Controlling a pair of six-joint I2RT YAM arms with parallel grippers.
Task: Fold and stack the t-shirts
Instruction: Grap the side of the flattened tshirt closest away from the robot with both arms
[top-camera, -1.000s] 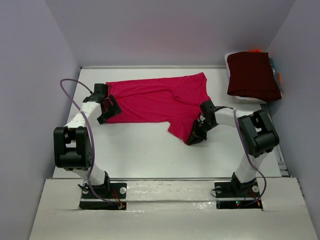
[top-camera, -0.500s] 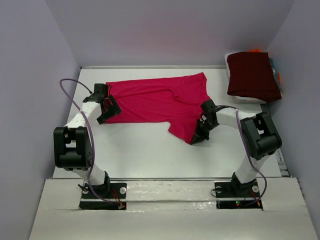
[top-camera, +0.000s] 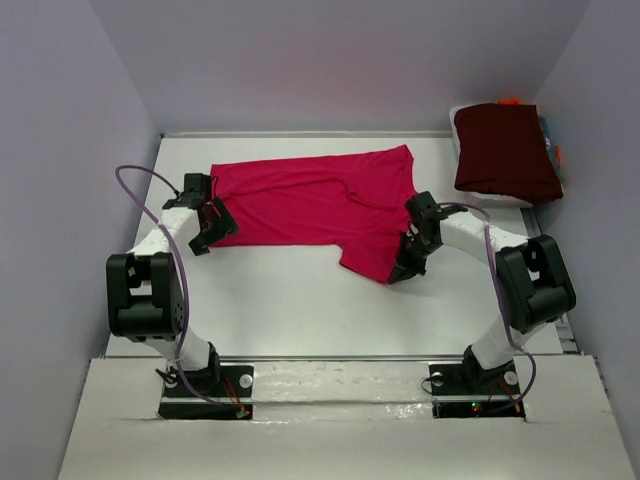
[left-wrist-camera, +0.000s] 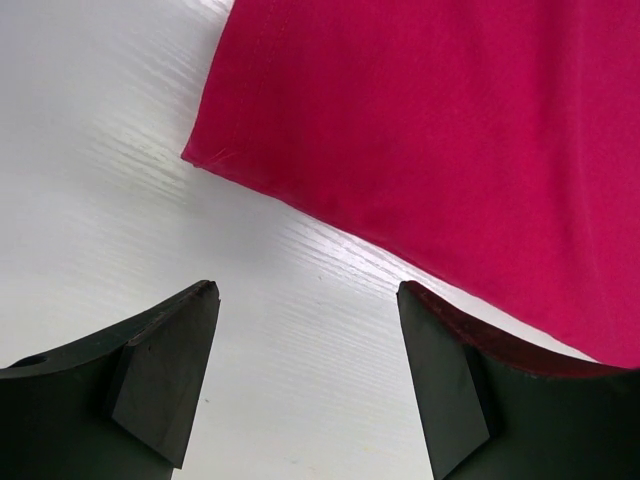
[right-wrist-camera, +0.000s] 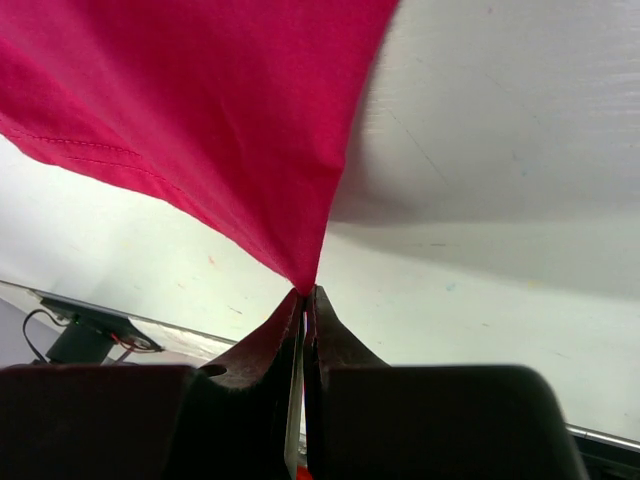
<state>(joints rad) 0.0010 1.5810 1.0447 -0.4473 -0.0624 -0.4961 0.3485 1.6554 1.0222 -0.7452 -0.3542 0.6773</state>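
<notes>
My left gripper shifts sideways and down onto the crimson-pink t-shirt's near corner (left-wrist-camera: 200, 155) next, as it lies below the fingertips and toward the left in the wrist view.
A crimson-pink t-shirt (top-camera: 315, 200) lies spread across the back half of the white table (top-camera: 290, 310). My right gripper (top-camera: 402, 272) is shut on its near right corner, and the cloth (right-wrist-camera: 200, 110) rises taut from the pinched fingertips (right-wrist-camera: 308, 292). At the shirt's left edge my left gripper (top-camera: 207, 232) stands open over bare table, with the cloth's corner (left-wrist-camera: 440, 130) just ahead of the fingers (left-wrist-camera: 165, 370) and nothing between them. A dark maroon folded t-shirt (top-camera: 505, 148) rests at the back right.
The maroon shirt sits on a white tray (top-camera: 495, 198) at the table's back right corner, with small orange and blue items (top-camera: 553, 150) beside it. Grey walls (top-camera: 60, 200) close in the left, right and back sides.
The right gripper closed on the pink shirt's near right corner and drew it slightly right and up. The left gripper shifted a little towards the near side, staying open.
</notes>
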